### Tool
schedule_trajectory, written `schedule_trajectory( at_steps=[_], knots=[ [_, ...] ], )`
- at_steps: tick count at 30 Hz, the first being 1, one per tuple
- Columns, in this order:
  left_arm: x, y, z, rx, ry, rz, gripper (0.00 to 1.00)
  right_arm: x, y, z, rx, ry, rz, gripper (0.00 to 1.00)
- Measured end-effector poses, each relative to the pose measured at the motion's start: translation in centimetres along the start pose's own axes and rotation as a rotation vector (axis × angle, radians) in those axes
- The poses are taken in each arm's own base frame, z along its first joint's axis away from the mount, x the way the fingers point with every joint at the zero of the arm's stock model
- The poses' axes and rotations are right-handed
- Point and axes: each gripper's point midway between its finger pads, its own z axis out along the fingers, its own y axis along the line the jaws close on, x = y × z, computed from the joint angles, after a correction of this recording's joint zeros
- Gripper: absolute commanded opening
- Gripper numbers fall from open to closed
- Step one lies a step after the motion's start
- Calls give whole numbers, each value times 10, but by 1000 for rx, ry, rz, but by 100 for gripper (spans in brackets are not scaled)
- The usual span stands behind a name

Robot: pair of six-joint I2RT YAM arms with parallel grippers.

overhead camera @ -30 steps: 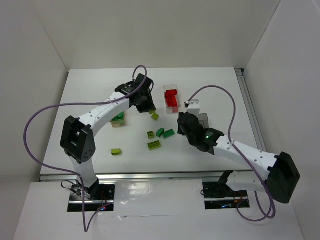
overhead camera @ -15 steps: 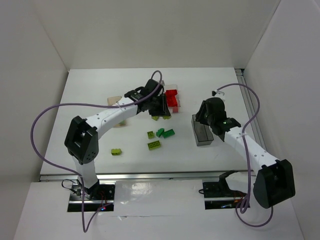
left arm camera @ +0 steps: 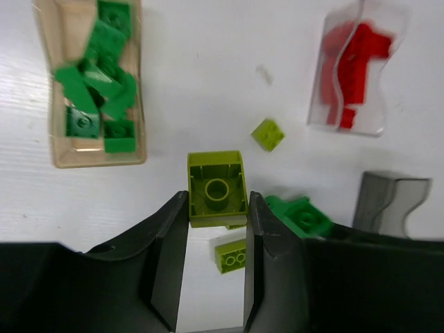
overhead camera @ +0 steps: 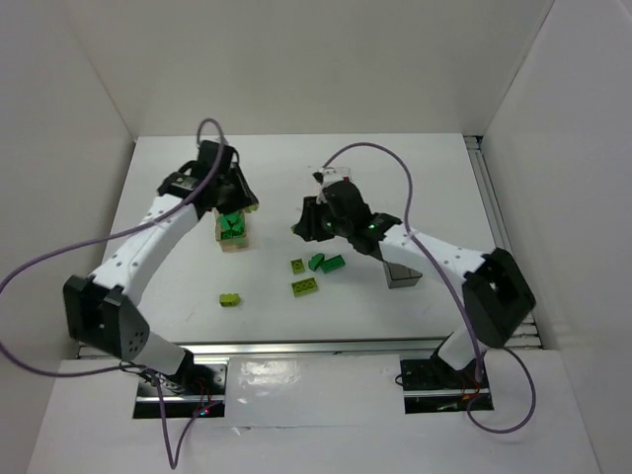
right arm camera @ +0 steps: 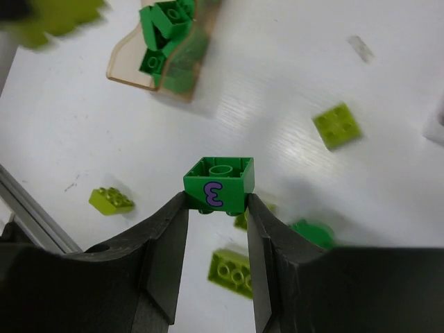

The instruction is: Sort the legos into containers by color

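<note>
My right gripper carries the dark green brick left in the top view over the tan see-through box next, then releases it, since matching bricks lie inside.
My left gripper is shut on a lime yellow-green brick, held above the table. From above, this gripper is just behind the tan see-through box, which holds several dark green bricks. My right gripper is shut on a dark green brick with a purple 3. It hovers over the table's middle. The clear box holds red bricks; from above, the right arm hides it. The dark grey box stands at the right.
Loose lime bricks lie on the table, with dark green bricks beside them. Another small lime brick lies between the tan and clear boxes. White walls enclose the table on three sides.
My left arm has swung left, from beside the clear box to behind the tan box. My right arm has swung left from the dark grey box to the table's middle.
</note>
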Motion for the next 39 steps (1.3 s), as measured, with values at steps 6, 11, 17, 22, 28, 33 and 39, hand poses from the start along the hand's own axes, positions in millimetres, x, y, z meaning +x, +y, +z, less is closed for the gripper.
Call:
schedule_trajectory(
  at_steps=[6, 11, 17, 22, 28, 33, 39],
  knots=[
    [-73, 5, -96, 124, -260, -96, 4, -1, 35, 66, -124, 49, -31, 21],
    [-94, -5, -135, 239, -323, -109, 4, -18, 66, 118, -215, 36, -55, 23],
    [-86, -17, -140, 320, -270, -94, 4, -7, 101, 164, -295, 55, -96, 32],
    [-82, -21, -142, 348, -252, -87, 4, 13, 108, 180, -306, 108, -112, 83],
    [-79, -24, -139, 367, -237, -83, 4, 23, 94, 167, -266, 128, -117, 84],
    [-78, -28, -137, 385, -223, -75, 4, 31, 60, 107, -157, 107, -110, 74],
    [-50, -67, -94, 453, -111, -10, 4, 4, 12, -10, 53, -85, -62, 71]
  ],
)
